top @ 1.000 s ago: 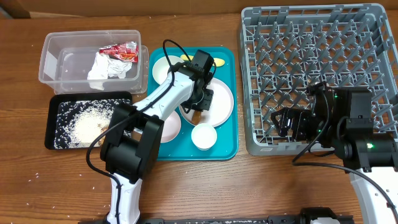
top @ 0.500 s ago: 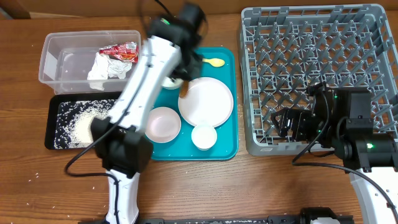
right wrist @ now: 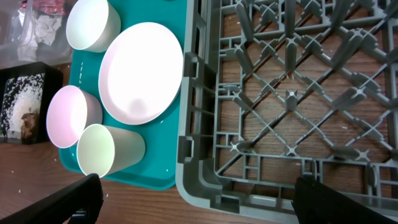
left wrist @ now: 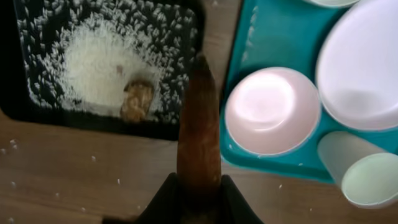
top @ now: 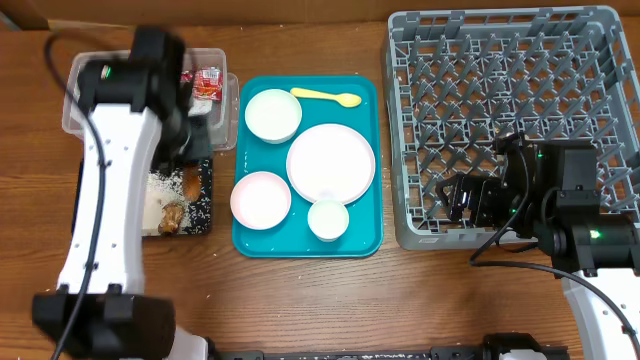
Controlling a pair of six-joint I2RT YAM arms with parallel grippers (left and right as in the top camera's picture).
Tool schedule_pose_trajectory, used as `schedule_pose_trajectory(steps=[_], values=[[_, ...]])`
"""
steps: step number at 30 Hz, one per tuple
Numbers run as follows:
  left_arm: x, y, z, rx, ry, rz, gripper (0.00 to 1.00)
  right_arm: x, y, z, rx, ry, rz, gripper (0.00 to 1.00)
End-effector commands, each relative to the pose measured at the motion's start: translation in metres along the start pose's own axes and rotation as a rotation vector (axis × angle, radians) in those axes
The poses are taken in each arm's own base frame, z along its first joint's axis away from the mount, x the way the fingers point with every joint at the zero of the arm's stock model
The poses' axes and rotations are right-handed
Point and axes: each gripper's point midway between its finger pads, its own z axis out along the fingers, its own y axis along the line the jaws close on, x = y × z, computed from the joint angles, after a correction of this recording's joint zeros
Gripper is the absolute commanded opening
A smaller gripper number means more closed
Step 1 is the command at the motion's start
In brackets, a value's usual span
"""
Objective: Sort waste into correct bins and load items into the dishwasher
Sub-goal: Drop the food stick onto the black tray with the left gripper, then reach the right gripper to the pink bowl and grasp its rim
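My left gripper moves over, descends and releases this scrap next, since the rice pile with the other scrap lies below it, to its left in the overhead view.
My left gripper (top: 192, 150) hangs over the right end of the black tray (top: 205, 205), next to the clear tub (top: 222, 110). In the left wrist view the gripper (left wrist: 199, 182) is shut on a long brown food scrap (left wrist: 199, 124) above the black tray's (left wrist: 37, 112) edge; the tray holds rice (left wrist: 93, 62) and another brown scrap (left wrist: 135, 102). The red wrapper (top: 205, 80) lies in the tub; the napkin is hidden by my arm. My right gripper (top: 465, 197) is open and empty over the grey dish rack's (top: 510, 100) front left corner.
The teal tray (top: 370, 235) holds a white bowl, a pink bowl (top: 273, 114) (top: 261, 198), the white plate (top: 331, 160), the cup (top: 328, 218) standing upright and the yellow spoon (top: 327, 96). Rice grains lie scattered on the wood front left.
My left arm has swung from the plate on the teal tray leftwards to the black tray, carrying the brown scrap. The right arm has not moved.
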Motion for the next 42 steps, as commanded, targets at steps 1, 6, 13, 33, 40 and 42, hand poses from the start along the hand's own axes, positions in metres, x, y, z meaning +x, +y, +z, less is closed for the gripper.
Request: schedule_pose_trajectory(steps=[1, 6, 13, 33, 40, 42], values=[[0.017, 0.044, 0.032, -0.048, -0.006, -0.205, 0.04, -0.007, 0.003, -0.005, -0.004, -0.026, -0.006, 1.00], [0.018, 0.093, 0.081, -0.033, -0.086, -0.479, 0.04, -0.006, 0.003, -0.005, -0.004, -0.024, -0.005, 1.00], [0.014, 0.136, 0.159, -0.009, -0.237, -0.818, 0.11, -0.007, 0.003, -0.005, -0.004, -0.026, -0.006, 1.00], [-0.048, 0.093, 0.031, 0.275, -0.364, -0.441, 0.64, -0.084, 0.124, -0.009, -0.291, -0.346, -0.082, 0.93], [-0.046, 0.086, -0.025, 0.299, -0.424, -0.363, 0.70, -0.045, 0.224, 0.082, -0.368, -0.137, -0.214, 0.92], [-0.045, 0.086, -0.029, 0.297, -0.434, -0.358, 0.76, -0.032, 0.246, 0.109, -0.350, -0.044, -0.249, 0.91]])
